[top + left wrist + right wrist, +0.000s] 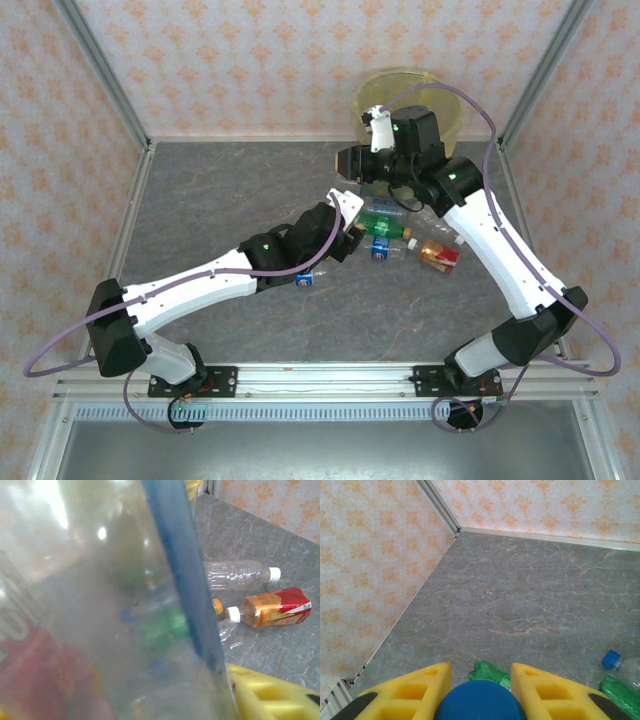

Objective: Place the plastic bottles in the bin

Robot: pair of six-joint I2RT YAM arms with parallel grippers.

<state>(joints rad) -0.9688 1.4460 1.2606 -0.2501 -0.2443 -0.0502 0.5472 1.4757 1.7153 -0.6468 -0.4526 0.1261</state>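
The robot's right gripper will next carry the bottle with the blue cap, which still hangs outside, outward over the pale-yellow bin's opening [390, 88] and let it go, since that opening lies outward of the right gripper.
My right gripper [350, 160] hangs just in front of the pale-yellow bin [410, 95]. Its yellow fingers [420, 690] are shut on the blue cap [480, 702] of a bottle. My left gripper [350, 207] is over the table's middle. A clear bottle with a blue label stripe [185, 580] stands right against the left wrist camera, touching the one yellow finger [270, 695] that shows. Loose bottles lie on the table: a green one [380, 222], a red-labelled one [440, 256] and a clear white-capped one [240, 575].
A blue-labelled bottle [306, 279] lies under my left forearm. Another green bottle [489, 673] lies on the table below my right fingers, and a blue-capped one [612, 659] to their right. The grey table [220, 200] is walled by patterned panels.
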